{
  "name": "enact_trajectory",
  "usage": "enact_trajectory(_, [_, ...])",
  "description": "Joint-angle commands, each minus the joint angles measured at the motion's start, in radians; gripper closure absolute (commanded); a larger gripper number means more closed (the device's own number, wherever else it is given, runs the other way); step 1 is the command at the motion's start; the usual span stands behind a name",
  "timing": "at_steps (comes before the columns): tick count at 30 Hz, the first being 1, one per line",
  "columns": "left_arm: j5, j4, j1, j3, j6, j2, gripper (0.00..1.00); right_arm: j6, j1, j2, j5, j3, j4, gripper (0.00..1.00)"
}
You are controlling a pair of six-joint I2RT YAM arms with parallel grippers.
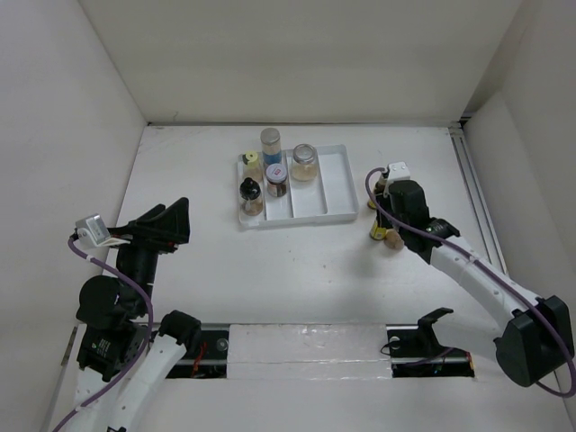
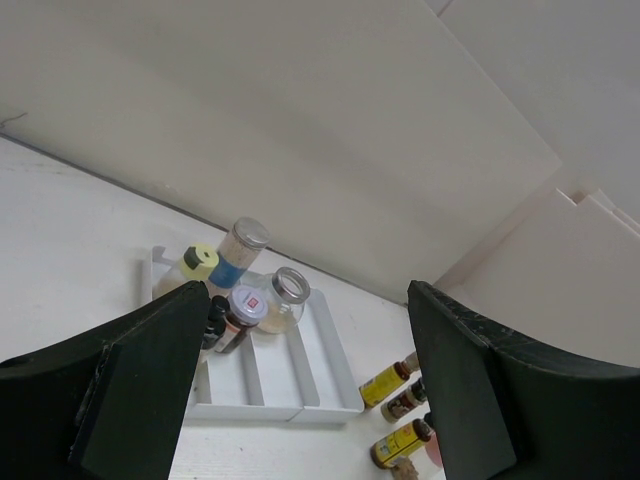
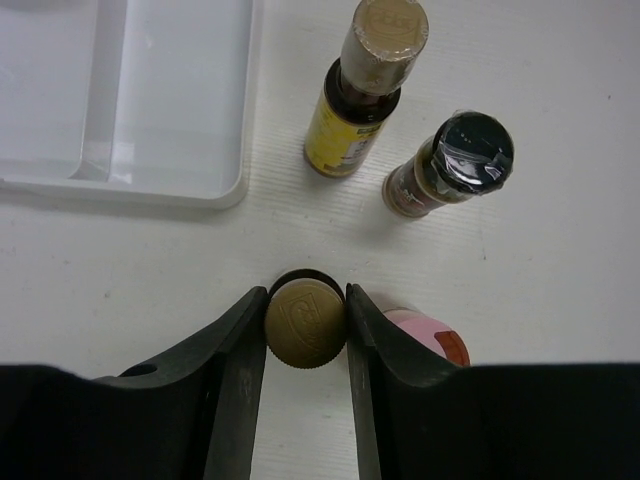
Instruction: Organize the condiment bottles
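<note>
My right gripper lifts next, carries the dark bottle outward and to the gripper's left in the top view to the bare section's far end (image 1: 332,159), lowers and releases.
My right gripper (image 3: 306,300) is shut on the gold cap of a dark condiment bottle (image 3: 306,328) that stands on the table right of the white tray (image 3: 150,180). A pink-capped jar (image 3: 420,335) is close beside its right finger. A yellow-labelled bottle (image 3: 362,95) and a black-capped bottle (image 3: 450,165) stand farther back. In the top view the right gripper (image 1: 389,236) hangs over this group. The tray (image 1: 340,184) holds a blue jar (image 1: 271,141), a yellow-capped bottle (image 1: 251,163), a round silver-rimmed jar (image 1: 304,163), a white-capped jar (image 1: 276,180) and a black-capped bottle (image 1: 250,193). My left gripper (image 1: 175,220) is open and empty, raised left of the tray.
The tray's rightmost compartment is bare. White walls enclose the table on the left, back and right. A metal rail (image 1: 477,207) runs along the right side. A taped strip (image 1: 306,346) lies at the near edge between the arm bases.
</note>
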Motion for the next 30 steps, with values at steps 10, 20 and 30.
enact_trajectory(10, [0.013, 0.047, 0.003, -0.005, 0.013, 0.001, 0.23, -0.024, 0.111, -0.173, -0.059, 0.154, 0.012, 0.77])
enact_trajectory(20, [0.013, 0.047, 0.003, -0.005, 0.013, 0.001, 0.23, -0.093, 0.108, 0.159, -0.064, 0.431, 0.193, 0.77])
enact_trajectory(30, [0.004, 0.047, 0.003, -0.005, 0.013, 0.001, 0.23, -0.111, 0.013, 0.598, -0.185, 0.770, 0.316, 0.80])
